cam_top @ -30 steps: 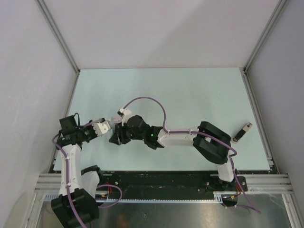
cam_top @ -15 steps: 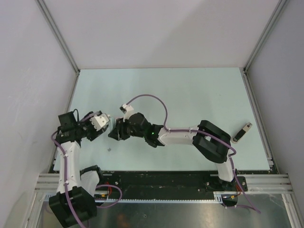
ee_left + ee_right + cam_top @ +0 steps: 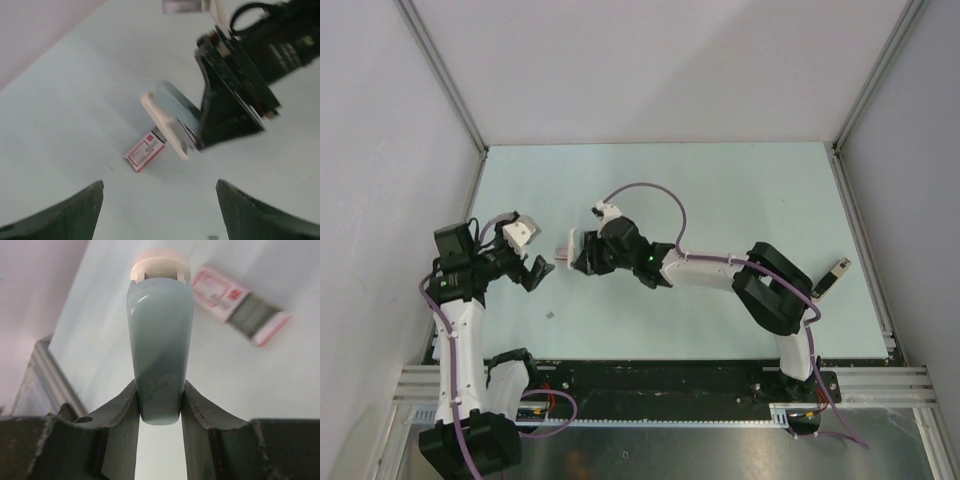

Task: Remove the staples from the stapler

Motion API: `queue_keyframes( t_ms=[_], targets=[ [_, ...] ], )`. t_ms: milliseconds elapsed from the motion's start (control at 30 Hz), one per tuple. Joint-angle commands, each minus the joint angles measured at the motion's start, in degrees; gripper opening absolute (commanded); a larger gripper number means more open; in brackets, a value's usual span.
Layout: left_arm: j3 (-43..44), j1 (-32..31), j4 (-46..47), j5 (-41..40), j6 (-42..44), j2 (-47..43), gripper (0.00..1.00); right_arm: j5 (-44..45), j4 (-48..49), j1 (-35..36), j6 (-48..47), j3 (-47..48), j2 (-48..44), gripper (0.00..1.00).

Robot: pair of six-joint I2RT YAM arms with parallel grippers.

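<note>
My right gripper has the stapler (image 3: 160, 340) with its tip above the box, so it should move outward past the box and down to release it on the bare tabletop.
My right gripper (image 3: 582, 250) is shut on the stapler (image 3: 160, 340), a pale blue-grey body with a white base, gripped at its rear end and held just above the table. The stapler also shows in the left wrist view (image 3: 170, 120). A small pink-and-white box (image 3: 240, 305) with a grey end lies flat on the table under the stapler's front tip, and it also shows in the left wrist view (image 3: 145, 150). My left gripper (image 3: 535, 268) is open and empty, a short way left of the stapler, its own fingers (image 3: 60, 215) wide apart.
A thin dark bar with a metal end (image 3: 830, 277) lies at the table's right edge. A tiny speck (image 3: 551, 316) lies on the table in front of the grippers. Side walls close in the table (image 3: 720, 190) left and right.
My left gripper has drawn back to the left, away from the right gripper. My right gripper has shifted slightly right and farther back with the stapler. A tiny speck now lies on the table.
</note>
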Motion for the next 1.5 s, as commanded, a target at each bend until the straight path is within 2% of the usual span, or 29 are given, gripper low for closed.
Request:
queue_keyframes(
  t_ms=[0, 167, 367, 567, 900, 1067, 1300, 1467],
  targets=[
    [4.5, -0.4, -2.2, 7.9, -11.0, 0.8, 0.99, 6.5, -14.1, -4.4, -6.4, 10.6, -1.4, 0.0],
    [5.7, -0.4, -2.3, 9.4, -14.9, -0.1, 1.0, 14.5, -36.5, -6.9, -13.0, 29.8, 8.4, 0.0],
    [5.2, -0.4, -2.3, 9.3, -16.1, -3.1, 1.0, 19.2, -52.1, -9.4, -14.5, 47.0, 20.8, 0.0],
    [5.9, -0.3, -2.3, 9.4, -17.6, -2.5, 1.0, 19.8, -58.5, -12.3, -14.6, 55.7, 28.7, 0.0],
    [4.7, -0.4, -2.2, 9.6, -18.4, -1.5, 0.99, 17.7, -60.1, -16.2, -13.6, 62.1, 34.6, 0.01],
    [4.6, -0.4, -2.2, 9.5, -18.6, -1.8, 1.0, 15.5, -60.5, -17.2, -13.0, 63.3, 36.9, 0.19],
    [4.5, -0.4, -2.2, 9.8, -18.7, -1.6, 0.99, 15.2, -60.6, -17.4, -13.0, 65.2, 36.4, 0.76],
    [4.3, -0.3, -2.2, 9.9, -18.6, -1.2, 0.99, 16.7, -61.8, -17.6, -13.9, 65.8, 32.9, 0.97]
  ],
)
